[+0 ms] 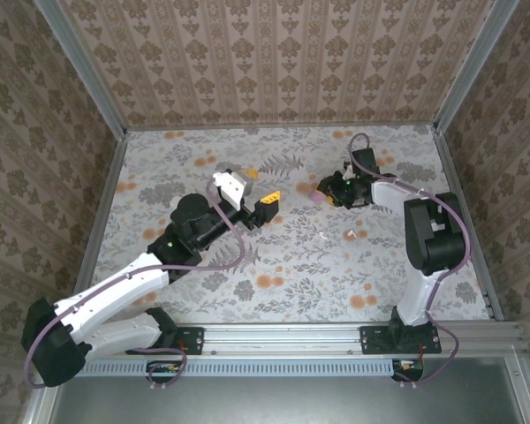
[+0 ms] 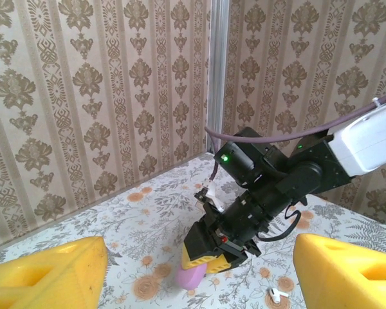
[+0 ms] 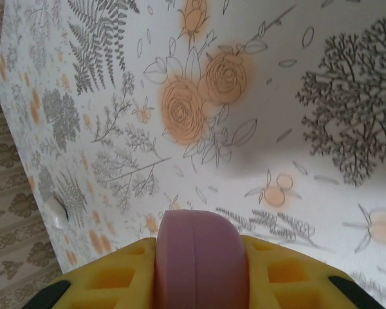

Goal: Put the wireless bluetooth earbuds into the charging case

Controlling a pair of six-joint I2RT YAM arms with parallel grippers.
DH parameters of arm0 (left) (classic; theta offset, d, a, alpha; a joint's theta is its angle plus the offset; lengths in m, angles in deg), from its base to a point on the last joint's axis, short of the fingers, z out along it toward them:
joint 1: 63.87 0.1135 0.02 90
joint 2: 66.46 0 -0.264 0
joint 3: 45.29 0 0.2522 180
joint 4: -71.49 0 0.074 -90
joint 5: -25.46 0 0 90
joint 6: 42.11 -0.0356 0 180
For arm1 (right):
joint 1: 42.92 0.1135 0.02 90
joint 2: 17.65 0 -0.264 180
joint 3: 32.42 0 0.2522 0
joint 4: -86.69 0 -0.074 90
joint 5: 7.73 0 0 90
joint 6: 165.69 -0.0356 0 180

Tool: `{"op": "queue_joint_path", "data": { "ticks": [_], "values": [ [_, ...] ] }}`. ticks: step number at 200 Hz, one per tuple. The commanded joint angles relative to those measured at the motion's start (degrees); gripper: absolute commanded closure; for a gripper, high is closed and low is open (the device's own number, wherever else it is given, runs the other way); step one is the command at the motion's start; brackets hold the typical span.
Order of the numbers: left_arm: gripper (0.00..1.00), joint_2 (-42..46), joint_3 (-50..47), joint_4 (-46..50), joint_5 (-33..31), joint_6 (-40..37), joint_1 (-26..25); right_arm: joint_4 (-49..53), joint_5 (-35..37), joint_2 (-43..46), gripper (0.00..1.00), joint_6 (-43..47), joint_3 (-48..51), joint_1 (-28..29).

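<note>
Next, my right gripper lowers the charging case onto the flowered table before it opens.
The charging case (image 3: 202, 257) is a small pink rounded box with its lid closed. My right gripper (image 3: 202, 283) is shut on it, its yellow fingers (image 3: 109, 277) pressing both sides just above the flowered table. The left wrist view shows that gripper (image 2: 213, 262) with the case (image 2: 193, 277) sticking out below it. Two white earbuds lie on the table near it, and a larger, rounded white object lies farther off to the case's left. From above, two small white earbuds (image 1: 327, 236) (image 1: 350, 233) lie nearer the arms than the case (image 1: 320, 200). My left gripper (image 1: 259, 189) hovers open and empty, facing the right gripper (image 1: 329, 190).
The table (image 1: 274, 283) has a floral print with orange flower dots. Patterned walls (image 1: 274, 53) with metal corner posts close it in on three sides. A metal rail (image 1: 283, 336) carrying both arm bases runs along the near edge.
</note>
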State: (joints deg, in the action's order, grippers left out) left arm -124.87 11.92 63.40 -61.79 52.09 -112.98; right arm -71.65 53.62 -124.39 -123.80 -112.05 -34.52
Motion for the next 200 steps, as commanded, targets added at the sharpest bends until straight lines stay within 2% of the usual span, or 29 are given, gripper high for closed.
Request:
{"op": "queue_joint_path", "data": {
  "ticks": [1,37,85,200],
  "values": [
    [0.23,2.0,-0.7,0.8,-1.9,-1.3,-0.2,-1.2,1.6,-2.5,0.76,0.4,-1.9,-0.1],
    [0.23,2.5,-1.3,1.0,-2.4,-1.4,-0.2,-2.4,1.4,-5.9,0.76,0.7,-2.4,-0.1],
    [0.23,2.3,-1.3,0.4,-2.5,-1.3,0.0,-3.3,1.9,-5.7,0.74,2.2,0.0,0.0],
    [0.23,0.7,-0.4,0.0,-1.5,-0.5,0.1,-1.7,1.9,-3.0,0.59,4.8,3.4,-1.2]
  ]
}}
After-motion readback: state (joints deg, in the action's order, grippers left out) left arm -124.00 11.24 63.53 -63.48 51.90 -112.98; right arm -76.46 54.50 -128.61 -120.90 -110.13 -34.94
